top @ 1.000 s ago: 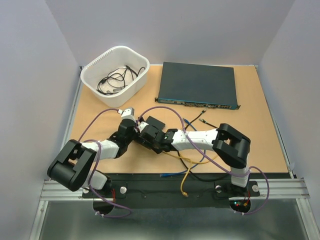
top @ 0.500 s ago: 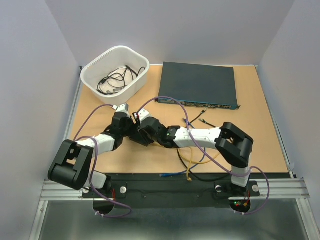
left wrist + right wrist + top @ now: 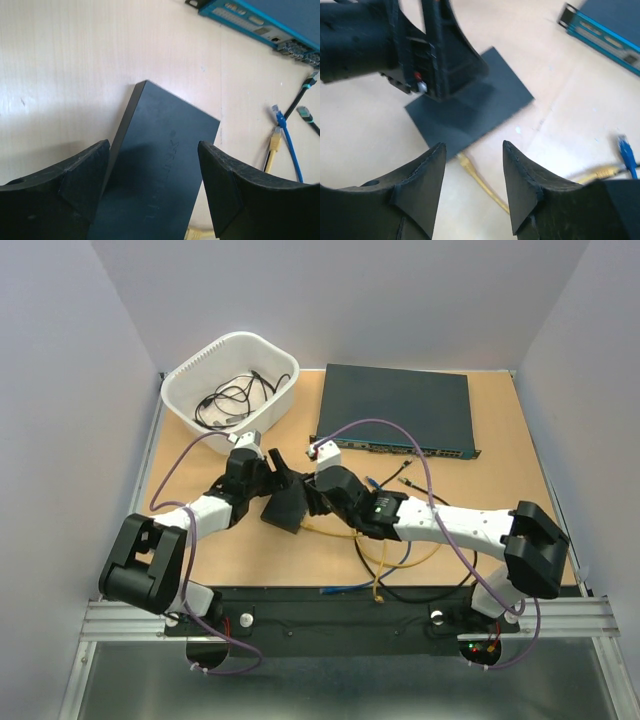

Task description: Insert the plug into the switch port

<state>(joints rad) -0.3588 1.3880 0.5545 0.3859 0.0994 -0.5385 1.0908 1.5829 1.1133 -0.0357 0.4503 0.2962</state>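
Observation:
The other yellow plug looks seated, so the right gripper will next go to the right in the top view and down onto the loose yellow plug's boot.
The small flat black box [image 3: 283, 508] lies on the table between the two arms. A yellow plug [image 3: 464, 161] on a yellow cable [image 3: 330, 533] meets the box's near edge and looks seated there. The switch port itself is hidden behind the plug. My right gripper [image 3: 474, 146] hovers open well above the plug and touches nothing. My left gripper [image 3: 152, 146] is open and straddles the box [image 3: 160, 175], with a strip of table showing beside its right finger [image 3: 235, 185]. From the top, the left gripper [image 3: 278, 475] stands at the box's far end and the right gripper [image 3: 308, 502] beside it.
A large dark network unit [image 3: 395, 410] sits at the back. A white basket [image 3: 232, 380] of black cables stands at the back left. Loose blue [image 3: 285, 135] and black [image 3: 412, 483] cables lie right of the box, and more cable loops toward the near edge [image 3: 378, 585].
The right gripper's jaws have opened and its arm has risen higher. The left gripper and the box have shifted toward the far side.

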